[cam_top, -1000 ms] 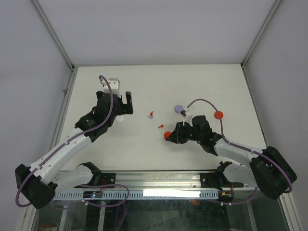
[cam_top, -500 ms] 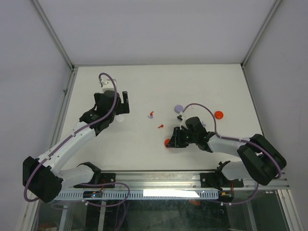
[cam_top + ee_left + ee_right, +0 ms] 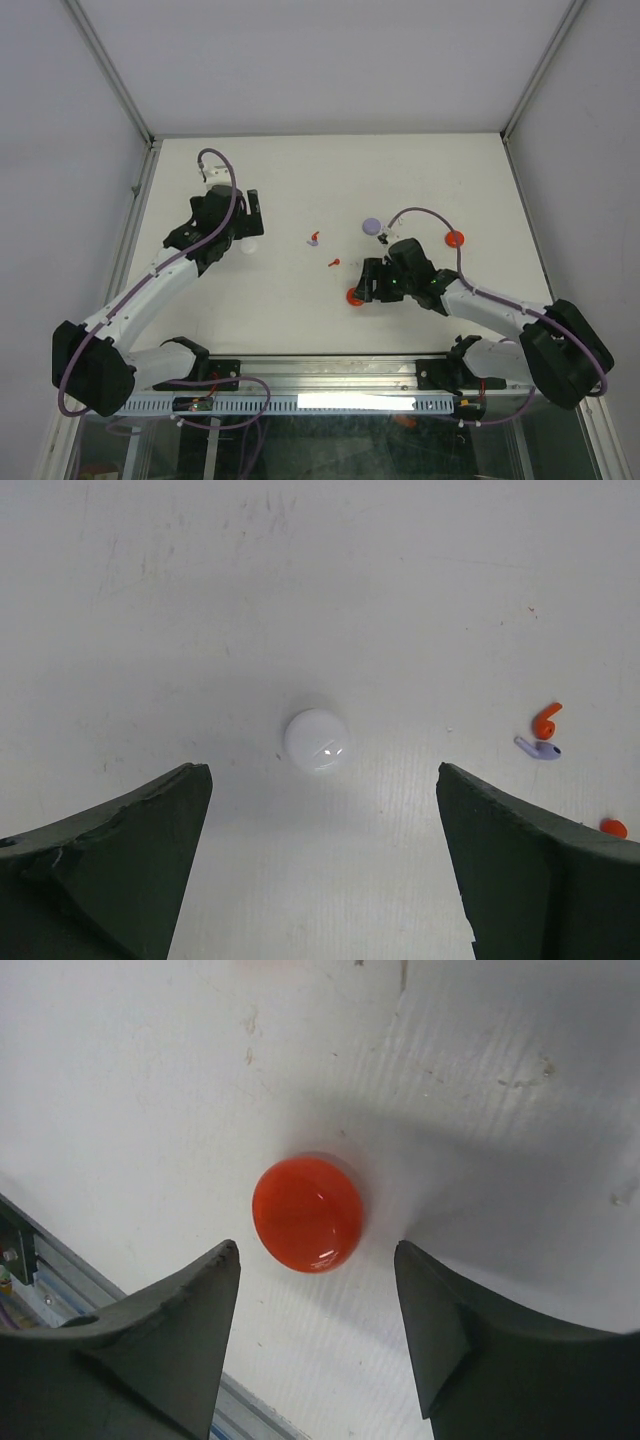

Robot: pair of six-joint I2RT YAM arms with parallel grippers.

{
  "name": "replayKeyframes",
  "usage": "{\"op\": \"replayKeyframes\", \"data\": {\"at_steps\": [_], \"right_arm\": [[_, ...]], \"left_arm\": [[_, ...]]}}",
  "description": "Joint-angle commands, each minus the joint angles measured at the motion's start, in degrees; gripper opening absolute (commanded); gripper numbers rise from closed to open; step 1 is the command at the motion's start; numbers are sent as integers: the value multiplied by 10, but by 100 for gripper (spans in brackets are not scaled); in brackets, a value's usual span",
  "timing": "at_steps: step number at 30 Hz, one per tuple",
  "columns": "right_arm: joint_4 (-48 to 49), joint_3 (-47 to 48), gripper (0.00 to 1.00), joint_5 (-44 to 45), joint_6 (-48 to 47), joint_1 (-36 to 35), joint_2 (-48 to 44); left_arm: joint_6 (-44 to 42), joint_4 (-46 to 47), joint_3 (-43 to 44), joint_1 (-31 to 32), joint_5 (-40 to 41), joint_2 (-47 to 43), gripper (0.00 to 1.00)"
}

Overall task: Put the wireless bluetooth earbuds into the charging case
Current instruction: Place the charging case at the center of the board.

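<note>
The round white puck [image 3: 248, 246] [image 3: 317, 740] lies well below my left gripper's open fingers. My left gripper lowers next until its fingers straddle the puck's opposite sides, then closes them.
My left gripper [image 3: 248, 224] [image 3: 322, 778] is open and hangs over the table, with a round white puck [image 3: 248, 246] [image 3: 317, 740] just ahead of its fingertips. My right gripper [image 3: 366, 286] [image 3: 315, 1250] is open and low over a round red puck [image 3: 354, 296] [image 3: 307, 1213], whose near edge lies between the fingertips. Small earbuds lie between the arms: a red one [image 3: 315, 236] [image 3: 546, 720] touching a pale purple one [image 3: 537, 749], and another red one [image 3: 334, 263] [image 3: 613, 827]. No white earbud shows.
A purple puck [image 3: 372, 226] lies behind the right gripper, and a second red puck [image 3: 455, 239] lies to its right. The metal rail [image 3: 330, 375] [image 3: 30, 1260] runs along the table's near edge, close to the right gripper.
My left gripper has moved slightly left. My right gripper has shifted slightly right, so the red puck now shows at its left.
</note>
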State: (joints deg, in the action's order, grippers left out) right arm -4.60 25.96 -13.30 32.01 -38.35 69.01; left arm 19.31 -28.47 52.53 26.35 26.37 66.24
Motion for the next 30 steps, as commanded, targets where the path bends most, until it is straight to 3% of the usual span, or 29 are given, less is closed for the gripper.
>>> {"op": "replayKeyframes", "data": {"at_steps": [1,8,17,30], "right_arm": [[-65,42,68,58,-36,-1,-59],[-88,58,82,114,-78,-1,-139],[-72,46,84,138,-111,-1,-198],[-37,13,84,136,-122,0,-228]], "left_arm": [[20,3,18,-13,-27,7,99],[99,-40,42,-24,-49,61,99],[165,-52,51,-54,-63,151,99],[153,-20,101,-93,-131,300,86]]}}
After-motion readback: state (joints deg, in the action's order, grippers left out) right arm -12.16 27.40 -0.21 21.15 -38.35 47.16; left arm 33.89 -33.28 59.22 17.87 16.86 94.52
